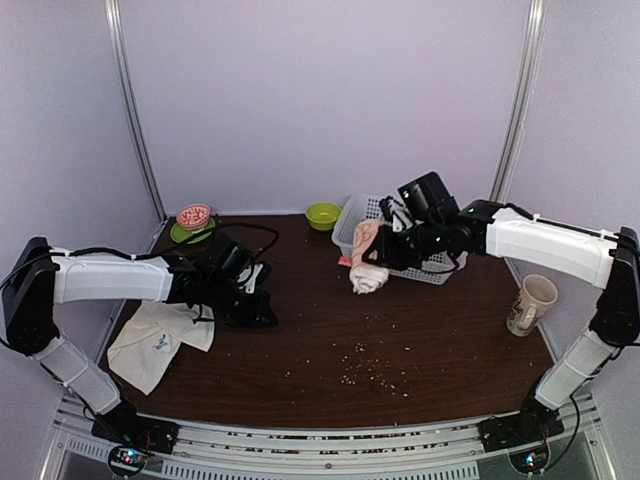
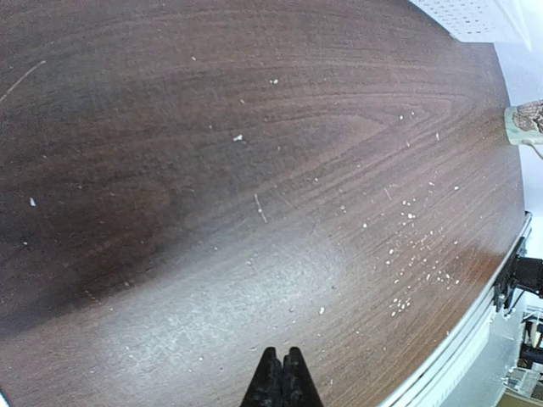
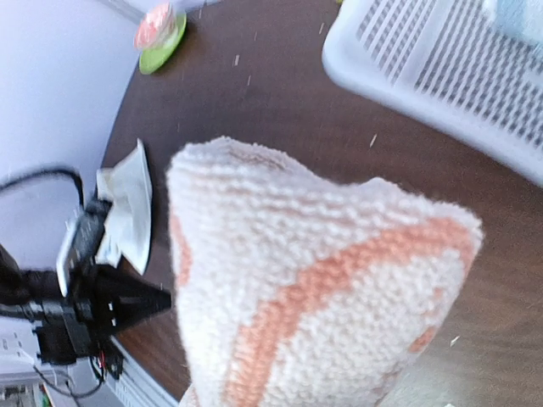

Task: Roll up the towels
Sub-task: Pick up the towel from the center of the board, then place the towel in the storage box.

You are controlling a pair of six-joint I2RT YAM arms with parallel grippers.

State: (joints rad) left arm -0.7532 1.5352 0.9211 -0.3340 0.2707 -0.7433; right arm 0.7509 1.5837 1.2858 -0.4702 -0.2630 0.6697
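The rolled towel still hangs outside the basket's rim. My right gripper will next move outward over the white basket, then go down inside and let go of that towel.
The cream towel with orange-pink faces (image 1: 365, 258) is bunched into a roll and hangs by the left edge of the white basket (image 1: 432, 272). My right gripper (image 1: 384, 252) is shut on it. In the right wrist view this towel (image 3: 322, 305) covers the lower middle of the frame and hides the fingers. The plain cream-white towel with a small blue mark (image 1: 152, 343) lies crumpled flat at the table's left; it also shows in the right wrist view (image 3: 127, 212). My left gripper (image 1: 252, 306) is shut and empty, low over bare table just right of that towel; its fingertips (image 2: 271, 377) are pressed together.
A green bowl (image 1: 323, 215) and a green plate with a pink bowl (image 1: 193, 222) stand at the back. A mug (image 1: 530, 303) stands at the right. Crumbs (image 1: 365, 365) lie on the front middle of the table. Something light blue (image 3: 517, 17) lies in the basket (image 3: 450, 68).
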